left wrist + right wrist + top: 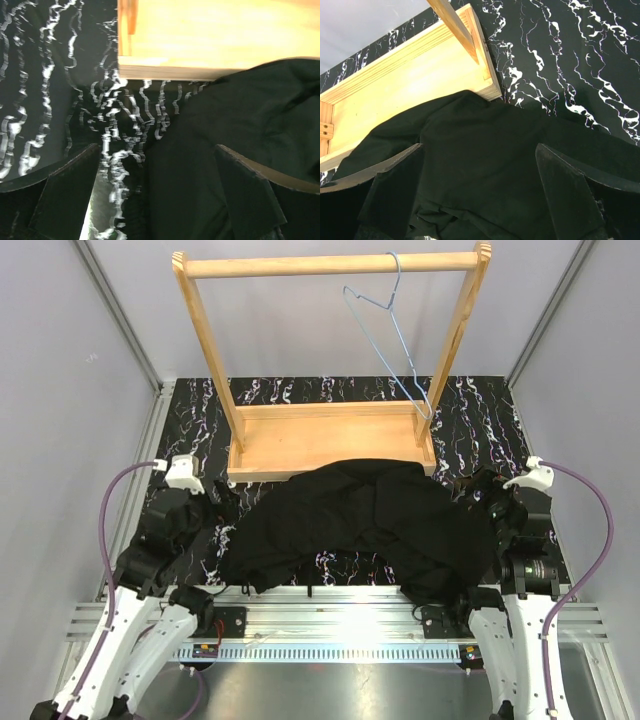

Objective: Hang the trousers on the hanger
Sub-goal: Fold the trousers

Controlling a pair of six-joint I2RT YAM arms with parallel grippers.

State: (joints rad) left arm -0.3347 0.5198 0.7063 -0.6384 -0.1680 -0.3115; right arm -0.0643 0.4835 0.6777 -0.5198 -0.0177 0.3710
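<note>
My left gripper is above the trousers' side edge, which is nearer the metal bar, so I will move the gripper back, to the right in the top view, and down astride that edge.
The black trousers (365,525) lie crumpled on the marbled table in front of the wooden rack, their far edge lapping onto the rack's base. The light-blue wire hanger (392,332) hangs by its hook from the rack's top bar, near its right end. My left gripper (205,512) is open at the trousers' left end; in the left wrist view (156,167) the trousers (240,125) fill the right side and reach between the fingers. My right gripper (480,498) is open over the trousers' right end; in the right wrist view (479,165) the trousers (480,150) lie under both fingers.
The wooden rack (330,445) stands at the back of the table, with its base tray (210,35) close to both grippers (410,80). Grey walls close in left and right. A metal rail (340,625) runs along the near edge.
</note>
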